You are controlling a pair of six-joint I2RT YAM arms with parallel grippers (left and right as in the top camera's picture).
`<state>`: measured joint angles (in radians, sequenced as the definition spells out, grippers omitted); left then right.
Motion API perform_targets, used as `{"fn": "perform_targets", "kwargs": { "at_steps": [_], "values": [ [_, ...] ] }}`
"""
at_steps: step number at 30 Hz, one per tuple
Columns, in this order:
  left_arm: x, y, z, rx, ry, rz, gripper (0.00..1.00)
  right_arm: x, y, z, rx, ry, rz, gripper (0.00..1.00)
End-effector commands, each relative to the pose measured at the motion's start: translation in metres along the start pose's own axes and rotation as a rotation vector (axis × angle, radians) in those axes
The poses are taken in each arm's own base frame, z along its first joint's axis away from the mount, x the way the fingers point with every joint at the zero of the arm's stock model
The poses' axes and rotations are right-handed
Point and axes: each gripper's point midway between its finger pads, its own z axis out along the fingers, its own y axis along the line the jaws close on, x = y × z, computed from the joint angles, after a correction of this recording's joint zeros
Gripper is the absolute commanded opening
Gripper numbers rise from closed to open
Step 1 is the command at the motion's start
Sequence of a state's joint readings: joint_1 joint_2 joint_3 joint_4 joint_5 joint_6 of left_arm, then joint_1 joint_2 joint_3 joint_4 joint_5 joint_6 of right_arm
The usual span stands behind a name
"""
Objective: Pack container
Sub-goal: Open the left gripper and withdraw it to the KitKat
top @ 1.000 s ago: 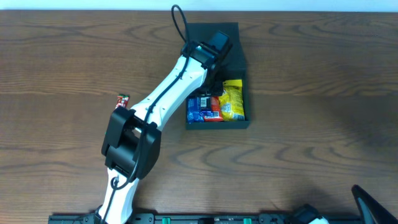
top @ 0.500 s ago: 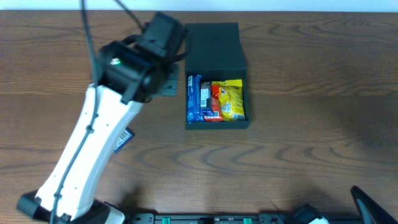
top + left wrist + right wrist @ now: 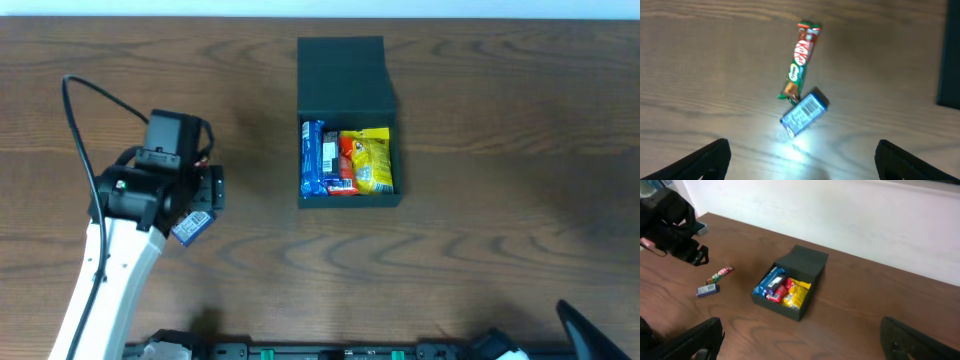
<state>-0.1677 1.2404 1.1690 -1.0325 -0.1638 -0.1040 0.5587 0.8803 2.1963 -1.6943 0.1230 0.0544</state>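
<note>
Next, my open left gripper moves down past the small blue packet onto the KitKat bar's middle (image 3: pixel 800 59). This bar still lies loose on the tabletop outside the container.
The container (image 3: pixel 350 202), a dark shallow box with its flap lid open at the back, holds a blue packet (image 3: pixel 313 158), a red one (image 3: pixel 343 168) and a yellow one (image 3: pixel 373 160). It also shows in the right wrist view (image 3: pixel 807 265). My left gripper (image 3: pixel 802 165) hovers open over the table well left of the box, nothing between its fingers (image 3: pixel 705 159). Just ahead of it lie a small blue packet (image 3: pixel 804 114) and a red-green KitKat bar (image 3: pixel 799 59). My right gripper (image 3: pixel 802 345) stands open and empty, near the table's front right.
The left arm (image 3: pixel 120 250) reaches up from the front left edge. The loose blue packet (image 3: pixel 192 227) lies just beside its wrist. The container's dark side (image 3: pixel 950 55) shows at the right edge of the left wrist view. A pale wall (image 3: pixel 850 215) runs behind the table.
My left arm swung away from above the container to the table's left side and its jaws opened wide. The blue packet now lies in the box. The right arm stayed still.
</note>
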Motion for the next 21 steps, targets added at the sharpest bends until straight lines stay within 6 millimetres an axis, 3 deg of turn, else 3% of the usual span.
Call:
{"fn": "perform_targets", "kwargs": {
  "at_steps": [1, 10, 21],
  "values": [
    [0.007, 0.001, 0.030, 0.033, 0.066, 0.028, 0.95, 0.006, 0.001, 0.006, -0.006, 0.029, -0.039, 0.99],
    [0.006, 0.001, 0.105, 0.014, 0.209, 0.086, 0.97, 0.011, 0.001, 0.012, -0.002, 0.059, -0.073, 0.99],
    [0.006, 0.000, 0.164, 0.000, 0.264, 0.148, 0.98, 0.011, 0.001, 0.012, -0.002, 0.059, -0.072, 0.99]
  ]
}}
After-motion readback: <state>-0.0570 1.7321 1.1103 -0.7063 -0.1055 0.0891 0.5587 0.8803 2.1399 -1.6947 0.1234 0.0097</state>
